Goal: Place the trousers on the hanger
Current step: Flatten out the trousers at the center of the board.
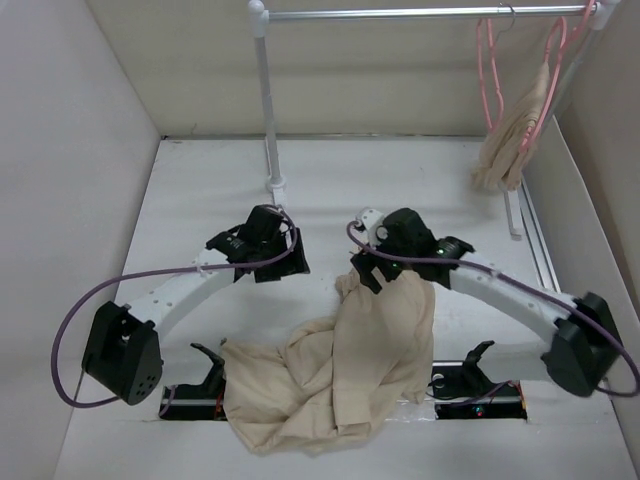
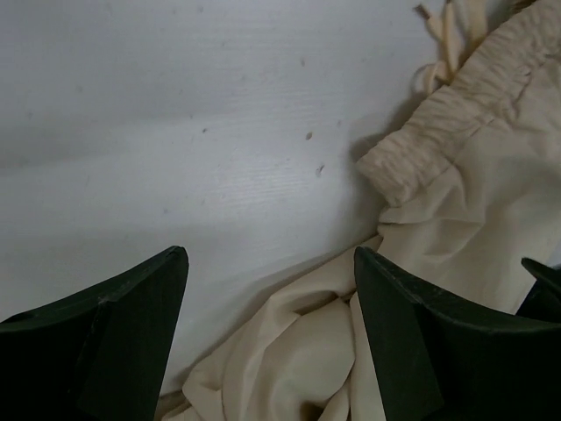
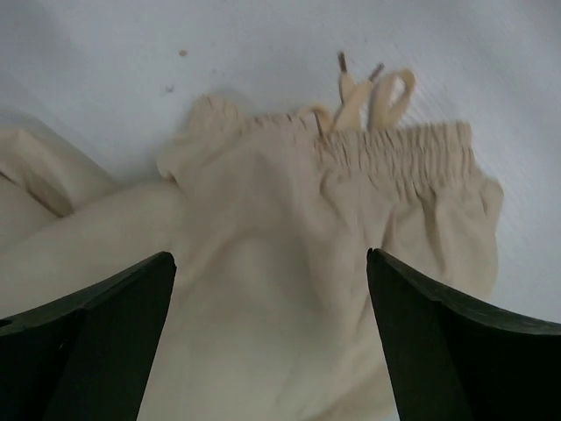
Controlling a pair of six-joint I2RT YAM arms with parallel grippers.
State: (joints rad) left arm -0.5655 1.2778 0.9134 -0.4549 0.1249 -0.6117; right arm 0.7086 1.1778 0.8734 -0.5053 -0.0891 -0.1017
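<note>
My right gripper will next move down onto the waistband's fold beside the drawstring. The fold is below its open fingers, and they are already wide apart on either side.
The pale beige trousers point(image 1: 340, 370) lie crumpled on the white table point(image 1: 200, 190) between the two arm bases, waistband end toward the back. My right gripper point(image 1: 368, 272) hovers over that end, open and empty. In the right wrist view its jaws stand wide apart point(image 3: 272, 259) above the elastic waistband and drawstring point(image 3: 368, 88). My left gripper point(image 1: 282, 262) is open and empty over bare table just left of the trousers point(image 2: 473, 175), which reach between its fingertips point(image 2: 272, 263). The empty pink hanger point(image 1: 487, 80) hangs on the back rail, far right.
A metal rail point(image 1: 400, 13) on a white post point(image 1: 268, 110) spans the back. A second pink hanger point(image 1: 552, 50) with a smaller bunched beige garment point(image 1: 510, 135) hangs beside the empty one. White walls enclose the left and right sides.
</note>
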